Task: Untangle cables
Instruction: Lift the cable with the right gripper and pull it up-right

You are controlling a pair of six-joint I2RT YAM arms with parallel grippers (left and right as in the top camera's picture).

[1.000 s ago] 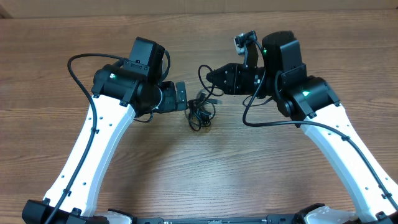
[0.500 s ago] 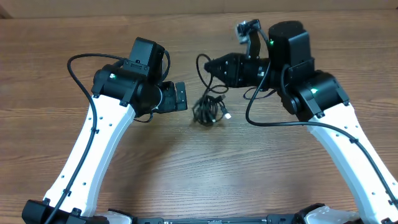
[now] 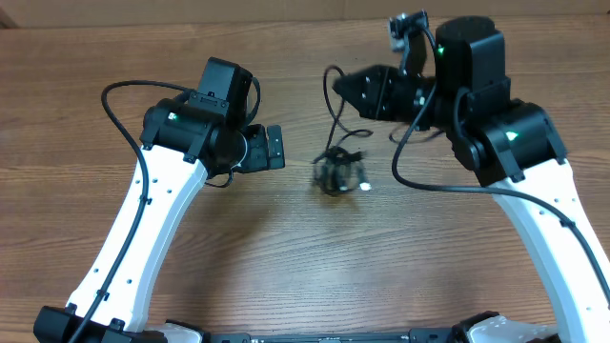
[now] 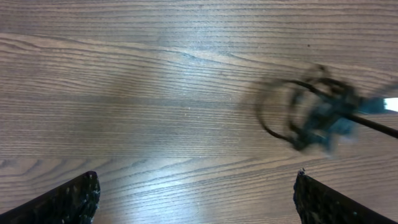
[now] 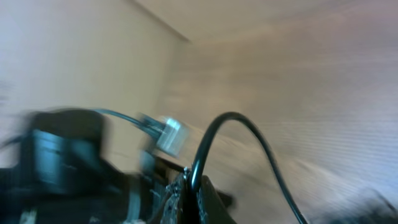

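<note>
Next, my right gripper moves to the right in the overhead view, then down over bare wood to release the black cable, since the black cable's bundle is knotted.
The cables are a small knotted black bundle (image 3: 335, 175) with a pale plug end, hanging above the wood between the arms. One strand (image 3: 334, 105) rises from it to my right gripper (image 3: 345, 86), which is shut on that strand. In the right wrist view the black cable (image 5: 236, 118) arches out of the shut right gripper (image 5: 191, 186). My left gripper (image 3: 277, 148) stands open to the left of the bundle, apart from it. In the left wrist view the blurred bundle (image 4: 317, 115) lies at the right, beyond the open left gripper (image 4: 196, 199).
The wooden table (image 3: 286, 248) runs under both arms. A thicker black wire (image 3: 124, 114) loops off the left arm, and another (image 3: 419, 181) hangs from the right arm. A pale wall (image 5: 74, 50) fills the left of the right wrist view.
My right gripper has moved right and away from the left arm with the strand in it. The bundle has been carried right, away from the left gripper. The left arm has stayed still.
</note>
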